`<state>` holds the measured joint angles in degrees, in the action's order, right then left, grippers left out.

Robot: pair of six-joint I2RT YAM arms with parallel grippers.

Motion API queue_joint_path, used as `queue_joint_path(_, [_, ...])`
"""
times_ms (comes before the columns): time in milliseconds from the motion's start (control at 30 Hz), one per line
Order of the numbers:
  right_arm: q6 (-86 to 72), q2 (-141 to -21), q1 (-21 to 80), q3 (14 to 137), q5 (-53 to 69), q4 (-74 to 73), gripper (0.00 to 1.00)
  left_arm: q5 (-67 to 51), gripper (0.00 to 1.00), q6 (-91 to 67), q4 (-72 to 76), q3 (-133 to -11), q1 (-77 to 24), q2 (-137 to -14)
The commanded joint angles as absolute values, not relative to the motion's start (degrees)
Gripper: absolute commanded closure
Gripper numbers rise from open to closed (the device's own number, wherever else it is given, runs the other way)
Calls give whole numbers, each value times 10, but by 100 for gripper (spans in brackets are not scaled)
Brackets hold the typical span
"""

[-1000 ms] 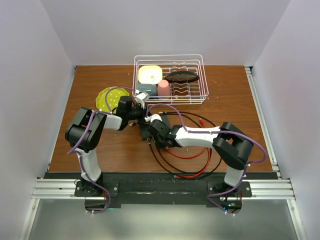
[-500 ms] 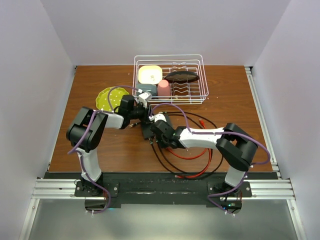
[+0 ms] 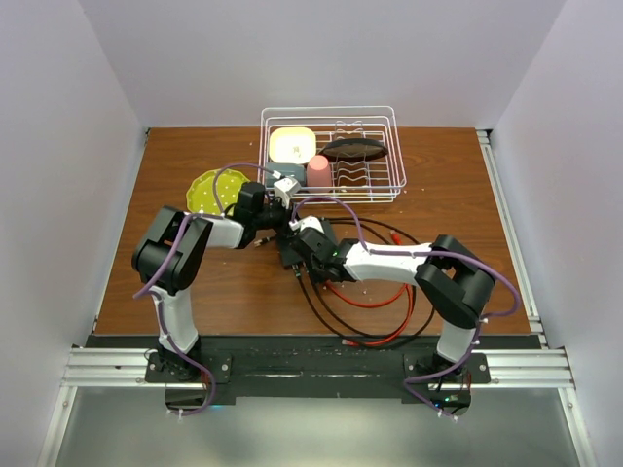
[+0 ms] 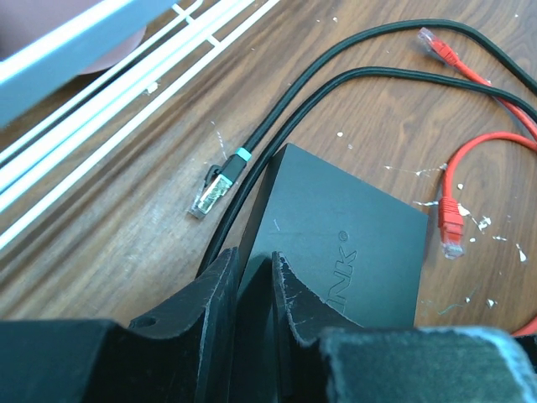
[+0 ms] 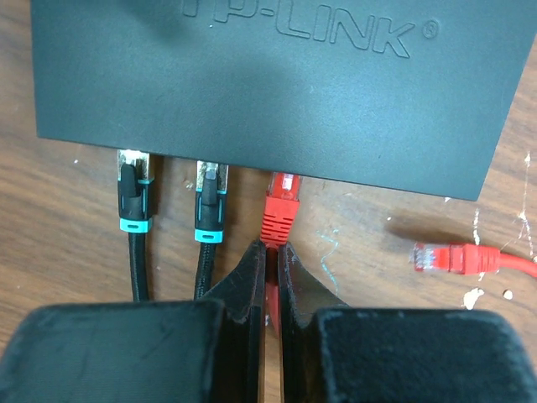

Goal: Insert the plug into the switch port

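Note:
My right gripper shifts left in the top view with the switch (image 5: 268, 84) next and opens, as the red plug's tip is at the switch's third socket.
The switch (image 5: 268, 84), a flat matte-black box marked TP-LINK, lies on the wooden table; it also shows in the left wrist view (image 4: 344, 243) and in the top view (image 3: 290, 251). Two black plugs with teal collars (image 5: 134, 197) (image 5: 210, 206) sit in its sockets. A red plug (image 5: 279, 210) has its tip at the third socket. My right gripper (image 5: 272, 252) is shut on the red cable just behind that plug. My left gripper (image 4: 252, 269) is shut on the switch's near corner edge.
A loose black plug (image 4: 214, 186) lies left of the switch, and loose red plugs (image 4: 451, 227) (image 5: 436, 256) lie to its right. Black and red cables loop on the table (image 3: 370, 311). A white wire dish rack (image 3: 336, 156) stands behind, and a yellow plate (image 3: 209, 190) at left.
My right gripper has moved slightly towards the switch, bringing the red plug up to its socket edge. The left gripper has shifted slightly and stays at the switch.

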<state>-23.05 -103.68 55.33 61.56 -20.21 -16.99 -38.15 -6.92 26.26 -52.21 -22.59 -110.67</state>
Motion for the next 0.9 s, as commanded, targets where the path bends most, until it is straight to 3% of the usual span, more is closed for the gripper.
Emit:
queue_joint_path(0, [-212, -1085, 501, 635, -285, -74, 100, -491, 100, -77, 119, -490, -281, -1133])
queue_joint_path(467, [-200, -1107, 497, 657, -216, -81, 100, -476, 100, -78, 120, -482, -283, -1107])
queue_joint_path(833, [-200, -1094, 523, 650, -181, -82, 100, -374, 100, -112, 148, -443, -265, -1021])
queue_joint_path(867, [-202, -1094, 527, 650, -180, -83, 97, -364, 100, -116, 153, -438, -262, -1013])
